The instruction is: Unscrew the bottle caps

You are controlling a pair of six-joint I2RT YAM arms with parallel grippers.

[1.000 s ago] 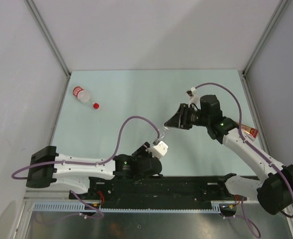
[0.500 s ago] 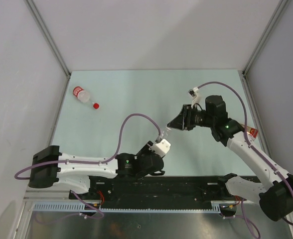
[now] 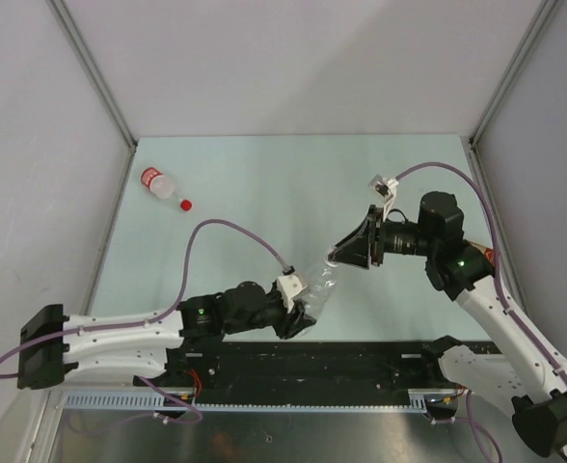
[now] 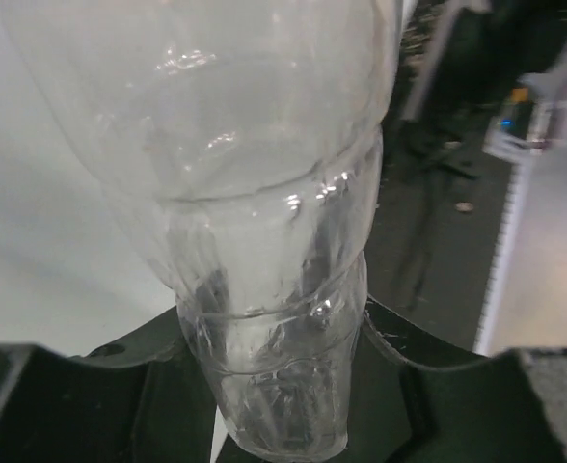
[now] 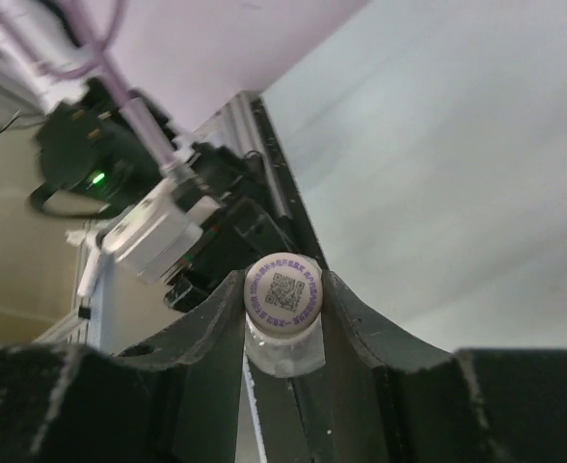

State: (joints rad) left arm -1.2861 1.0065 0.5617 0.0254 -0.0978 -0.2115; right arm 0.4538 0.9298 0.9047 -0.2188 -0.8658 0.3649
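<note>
My right gripper moves down next, clear of the bottle's neck, toward the bare tabletop below, and lets go of the white cap point(image 5: 283, 289) there, because that spot is empty.
My left gripper point(image 3: 303, 307) point(image 4: 283, 386) is shut on the base of the clear crinkled bottle point(image 3: 320, 286) point(image 4: 264, 193), which points up and right toward the right arm. At the bottle's neck end, my right gripper point(image 3: 337, 257) point(image 5: 283, 299) is shut on a white cap point(image 5: 283, 289) with a printed code on its face. Whether this cap still sits on the neck I cannot tell. A bottle with a red label point(image 3: 156, 183) and a red cap point(image 3: 185, 204) lies at the far left of the table. A bit of a red and gold thing point(image 3: 485, 256) shows behind the right arm.
The pale green table point(image 3: 264, 183) is walled by grey panels on the left, back and right. The black base rail point(image 3: 312, 362) runs along the near edge. Purple cables loop above both arms.
The left arm has stretched out to the left and its wrist has turned with the bottle. The right gripper, still on the cap, has shifted down and slightly right.
</note>
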